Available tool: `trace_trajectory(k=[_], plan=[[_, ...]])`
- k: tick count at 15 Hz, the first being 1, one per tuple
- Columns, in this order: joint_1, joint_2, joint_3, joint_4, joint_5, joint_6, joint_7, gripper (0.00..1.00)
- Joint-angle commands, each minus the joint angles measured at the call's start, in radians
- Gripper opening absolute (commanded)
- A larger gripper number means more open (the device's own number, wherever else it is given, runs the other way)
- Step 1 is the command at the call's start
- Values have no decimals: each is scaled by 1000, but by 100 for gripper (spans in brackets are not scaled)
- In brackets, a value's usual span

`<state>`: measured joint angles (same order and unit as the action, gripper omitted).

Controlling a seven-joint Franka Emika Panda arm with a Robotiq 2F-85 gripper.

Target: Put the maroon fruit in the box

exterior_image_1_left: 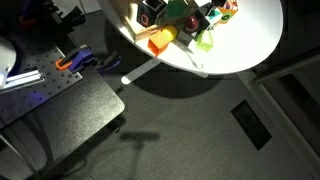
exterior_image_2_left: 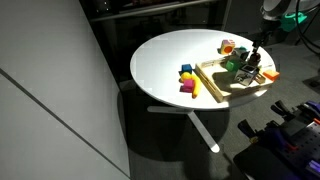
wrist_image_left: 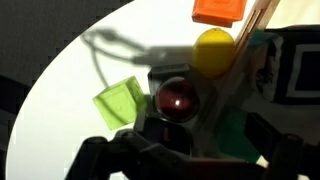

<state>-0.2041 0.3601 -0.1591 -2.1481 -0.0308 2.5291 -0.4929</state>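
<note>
The maroon fruit (wrist_image_left: 178, 98) is just below my gripper. My gripper should next lower its open fingers around the fruit and close on the fruit's sides.
The maroon fruit (wrist_image_left: 178, 98) is a small, glossy, dark red ball resting on a dark block, close below the camera in the wrist view. My gripper (wrist_image_left: 190, 150) hangs open just above it, with its dark fingers (wrist_image_left: 100, 155) spread to either side and nothing held. The box's pale tan rim (wrist_image_left: 252, 35) runs diagonally right beside the fruit. The fruit lies on the left side of the rim, outside the box. In an exterior view the gripper (exterior_image_2_left: 255, 62) hovers over the far edge of the box (exterior_image_2_left: 211, 82) on the round white table (exterior_image_2_left: 165, 60).
A light green block (wrist_image_left: 120, 100) lies left of the fruit. A yellow ball (wrist_image_left: 213, 48) and an orange piece (wrist_image_left: 218, 10) lie beyond it. Yellow, blue and magenta blocks (exterior_image_2_left: 187, 82) sit outside the box. The table edge (exterior_image_1_left: 215, 72) is close to the toys.
</note>
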Motion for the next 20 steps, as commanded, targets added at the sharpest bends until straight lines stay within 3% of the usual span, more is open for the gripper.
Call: trace_trajectory(k=[1,9,10,11,16,20], plan=[[-25,57,25,47,-16,27,25,100],[-17,157,16,121,-44,22,72,100],[-15,166,15,130,-49,19,80,75],[-14,174,13,137,-57,16,88,75],[-6,156,16,154,-81,-41,114,34],[-4,85,31,152,-80,-127,95,32]])
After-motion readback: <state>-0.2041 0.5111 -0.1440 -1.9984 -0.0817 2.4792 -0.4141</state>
